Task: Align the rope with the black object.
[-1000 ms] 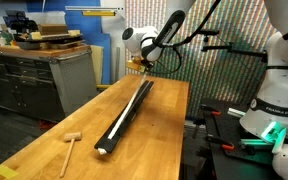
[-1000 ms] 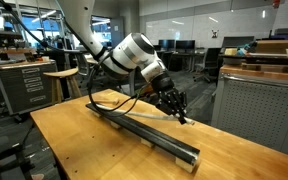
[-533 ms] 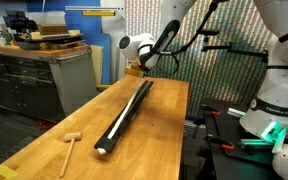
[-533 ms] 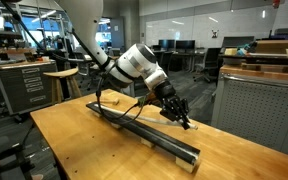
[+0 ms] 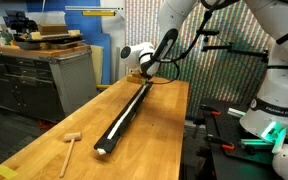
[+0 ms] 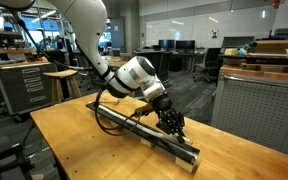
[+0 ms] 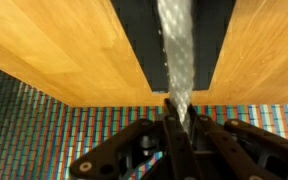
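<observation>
The rope runs along the bar's middle, and the bar's far end (image 6: 189, 155) (image 7: 201, 81) lies just below. I should lower my gripper slightly toward it next and release the rope's end.
The black object (image 5: 117, 128) is a long bar lying lengthwise on the wooden table; it also shows in the other exterior view (image 6: 142, 131). The white rope (image 5: 135, 104) lies along its top. In the wrist view the rope (image 7: 175, 45) runs down the middle of the black bar (image 7: 134, 40) and into my jaws. My gripper (image 5: 147, 76) is low over the bar's far end, and it shows in the other exterior view (image 6: 174, 126) too. It is shut on the rope's end (image 7: 177, 112).
A small wooden mallet (image 5: 70, 141) lies on the table near the front left corner. The black bar (image 7: 134, 104) is right below my jaws. A workbench with drawers (image 5: 34, 70) stands to the left, and my own base (image 5: 274, 100) to the right.
My gripper has come down with the rope's end toward the bar's end and now sits close over it. The bar and the mallet have not moved.
</observation>
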Robot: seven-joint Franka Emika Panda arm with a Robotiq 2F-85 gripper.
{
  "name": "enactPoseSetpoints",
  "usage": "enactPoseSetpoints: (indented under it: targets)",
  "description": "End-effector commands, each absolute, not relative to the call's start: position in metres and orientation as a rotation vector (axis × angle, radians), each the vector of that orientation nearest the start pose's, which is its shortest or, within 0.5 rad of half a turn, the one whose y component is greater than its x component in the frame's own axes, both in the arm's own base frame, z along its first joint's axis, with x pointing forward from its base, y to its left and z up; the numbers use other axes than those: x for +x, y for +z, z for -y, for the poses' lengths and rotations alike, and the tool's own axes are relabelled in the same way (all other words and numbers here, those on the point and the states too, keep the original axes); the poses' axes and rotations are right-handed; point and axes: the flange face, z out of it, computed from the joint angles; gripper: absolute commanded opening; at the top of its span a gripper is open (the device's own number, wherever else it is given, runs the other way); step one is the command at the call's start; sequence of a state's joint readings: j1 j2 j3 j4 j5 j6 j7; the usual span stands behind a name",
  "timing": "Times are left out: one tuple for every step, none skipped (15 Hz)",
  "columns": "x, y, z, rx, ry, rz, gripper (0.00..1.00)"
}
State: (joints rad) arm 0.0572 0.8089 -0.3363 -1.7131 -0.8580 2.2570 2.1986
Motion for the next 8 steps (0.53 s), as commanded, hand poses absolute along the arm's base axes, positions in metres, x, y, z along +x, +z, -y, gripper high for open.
enactPoseSetpoints:
  targets:
    - [0.629,0.129,0.186,1.547,0.677,1.777,0.03]
    - [0.629,0.127,0.187,1.548,0.673,1.774,0.03]
    - [0.629,0.125,0.187,1.551,0.671,1.768,0.03]
    - [0.628,0.123,0.188,1.556,0.669,1.758,0.03]
    - [0.628,0.121,0.188,1.569,0.665,1.749,0.03]
    - [0.627,0.118,0.19,1.581,0.662,1.737,0.03]
    - [0.626,0.117,0.19,1.591,0.659,1.728,0.03]
    - [0.625,0.116,0.191,1.609,0.659,1.723,0.03]
